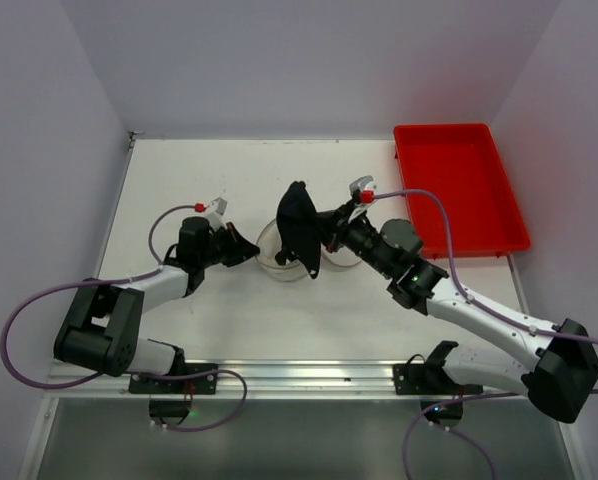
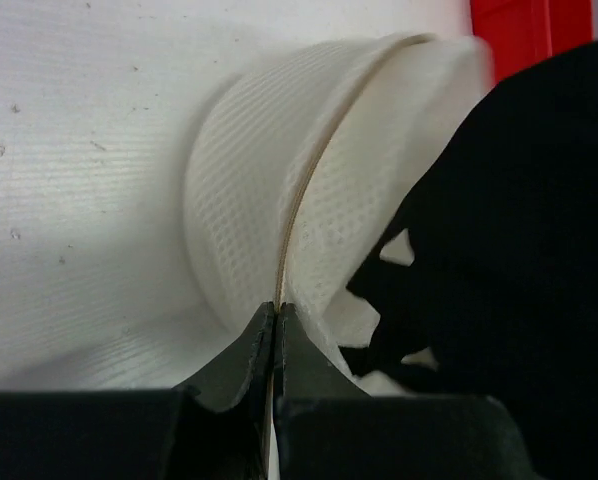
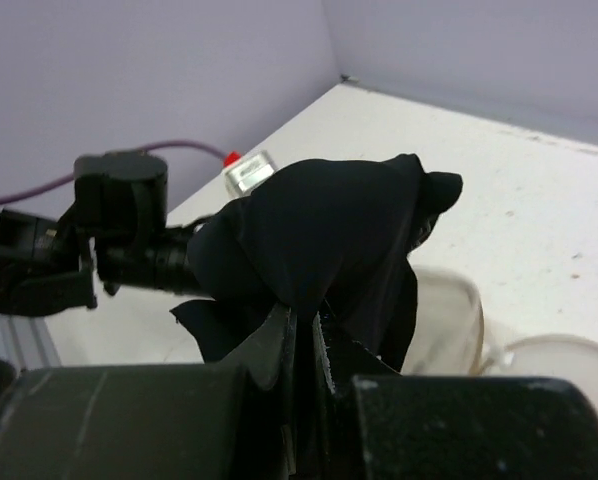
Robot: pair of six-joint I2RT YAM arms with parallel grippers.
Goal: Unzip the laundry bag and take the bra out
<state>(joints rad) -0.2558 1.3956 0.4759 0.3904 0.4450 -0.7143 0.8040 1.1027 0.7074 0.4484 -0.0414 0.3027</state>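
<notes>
My right gripper moves outward and over the red plastic tray [image 1: 449, 190] next, then lowers the bra [image 1: 299, 228] inside and releases it, as the tray is empty and open.
The cream-white mesh laundry bag [image 1: 277, 252] lies at the table's middle, its round lid [image 1: 341, 256] lying open to its right. My left gripper [image 1: 247, 250] is shut on the bag's wire rim; the left wrist view shows the rim [image 2: 299, 195] running into the closed fingertips [image 2: 276, 312]. My right gripper [image 1: 324, 235] is shut on the black bra [image 1: 299, 228] and holds it raised above the bag. In the right wrist view the bra [image 3: 329, 235] bunches over my gripper [image 3: 304, 322], with the bag [image 3: 444, 320] below. The bra [image 2: 519, 220] also fills the right of the left wrist view.
A red plastic tray [image 1: 459, 185] stands at the back right of the table, also glimpsed in the left wrist view [image 2: 529, 30]. Walls close the table on the left, back and right. The two grippers are close together over the bag.
</notes>
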